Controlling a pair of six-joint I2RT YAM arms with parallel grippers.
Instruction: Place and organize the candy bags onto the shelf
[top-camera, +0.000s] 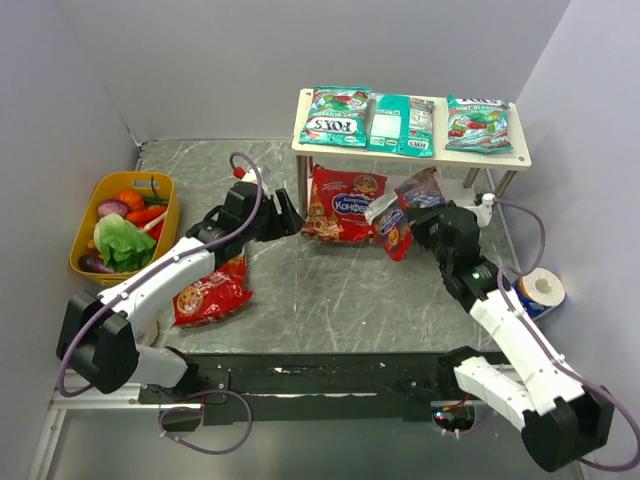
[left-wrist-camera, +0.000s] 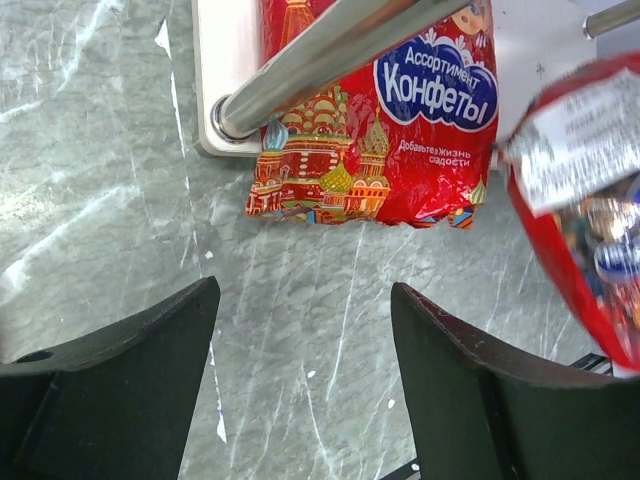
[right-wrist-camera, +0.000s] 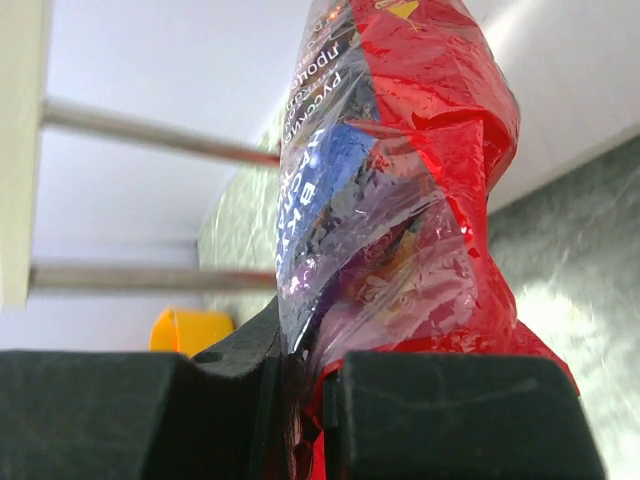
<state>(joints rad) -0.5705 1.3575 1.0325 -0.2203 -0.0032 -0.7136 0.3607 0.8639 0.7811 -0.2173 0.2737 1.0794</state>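
My right gripper moves outward next, beneath the shelf's top board, and releases the second bag on the lower board (top-camera: 455, 190), since there's bare room beside the first red bag.
The shelf (top-camera: 412, 148) carries three teal candy bags (top-camera: 336, 116) side by side on its top board. A red candy bag (top-camera: 345, 205) lies on the lower board, its near end past the board's front edge (left-wrist-camera: 400, 120). My left gripper (top-camera: 291, 216) stands open just in front of it, by the shelf's left metal leg (left-wrist-camera: 330, 50), with only bare table between the fingers (left-wrist-camera: 305, 335). My right gripper (top-camera: 416, 226) is shut on a second red bag (top-camera: 389, 229) (right-wrist-camera: 400, 190), held upright beside the lower tier. A third red bag (top-camera: 210, 292) lies on the table under my left arm.
A yellow tub of toy vegetables (top-camera: 125, 225) stands at the left wall. A blue-and-white roll (top-camera: 540, 290) sits at the right, by my right arm. Grey walls close in the table on three sides.
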